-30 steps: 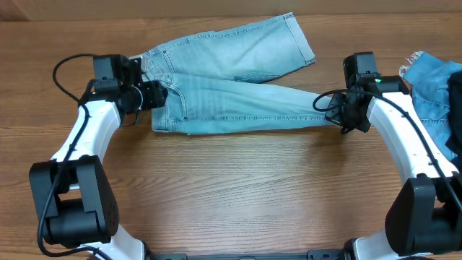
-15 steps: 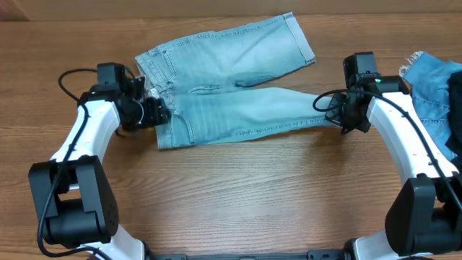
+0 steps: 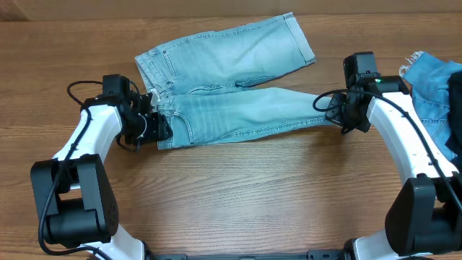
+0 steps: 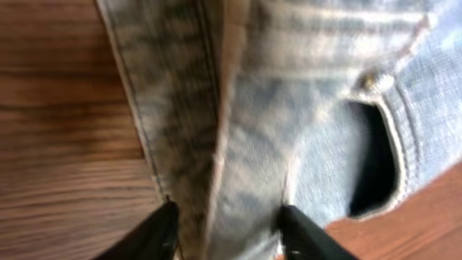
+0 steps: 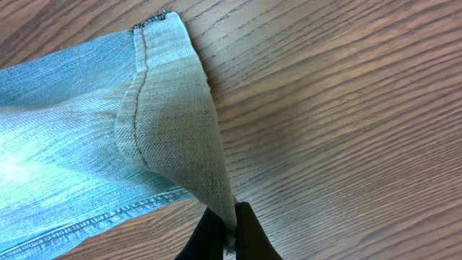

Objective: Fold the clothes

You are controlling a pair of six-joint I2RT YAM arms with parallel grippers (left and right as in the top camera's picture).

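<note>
My right gripper has clear space behind it. It should next move back over the bare wood (image 3: 330, 156) beside the stretched leg and release the hem.
The pale light-blue jeans (image 3: 238, 108) lie across the back of the wooden table, one leg folded toward the back right, the other stretched right. My left gripper (image 3: 160, 130) is open at the waistband at the jeans' left end; in the left wrist view its fingers (image 4: 227, 231) straddle the bunched waistband (image 4: 289, 108) beside a pocket opening. My right gripper (image 3: 345, 119) is shut on the hem of the stretched leg; in the right wrist view the fingers (image 5: 225, 231) pinch the lifted hem corner (image 5: 166, 108).
A medium-blue denim garment (image 3: 433, 87) with a frayed white edge lies at the far right, partly under my right arm. A dark object (image 3: 455, 108) sits at the right edge. Bare wood (image 3: 238, 195) fills the front half of the table.
My left gripper has moved toward the front of the table, letting the waistband drop onto the wood. The lower leg now slants and the back part of the waistband lies exposed. The right gripper has stayed still.
</note>
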